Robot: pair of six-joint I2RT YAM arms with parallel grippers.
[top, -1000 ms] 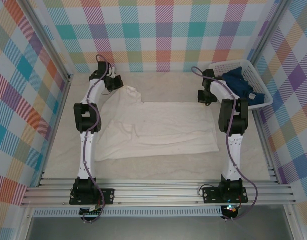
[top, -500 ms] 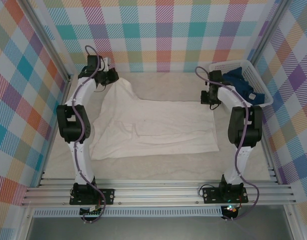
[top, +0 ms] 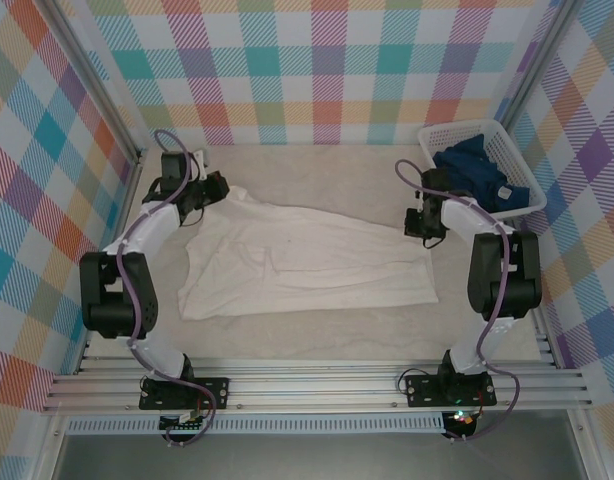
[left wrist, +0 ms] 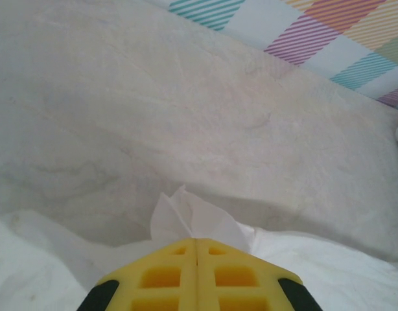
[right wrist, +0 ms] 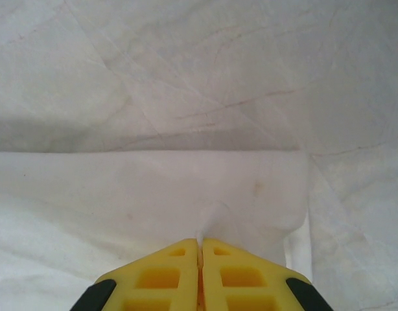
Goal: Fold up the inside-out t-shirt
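The left gripper needs to move back over the shirt's wrinkled end (top: 219,236) next and let go of the shirt's far corner there, because that end lies back from the gripper.
The white inside-out t-shirt (top: 307,260) lies spread across the middle of the table, its top edge pulled taut between both arms. My left gripper (top: 219,187) is shut on the shirt's far left corner; in the left wrist view a peak of white cloth (left wrist: 192,220) sticks out past the closed yellow fingers (left wrist: 166,275). My right gripper (top: 419,222) is shut on the shirt's far right corner, and a small pinch of cloth (right wrist: 209,227) rises between its yellow fingers (right wrist: 234,275), with the shirt (right wrist: 121,194) spread flat ahead.
A white plastic basket (top: 507,140) with a dark blue garment (top: 477,170) sits at the back right, just behind the right arm. Plaid walls enclose the table, and an aluminium rail (top: 307,385) runs along the near edge.
The left arm has swung left and nearer, dragging the shirt's far left corner outward so the top edge stretches flatter. The right gripper has shifted slightly nearer with its corner.
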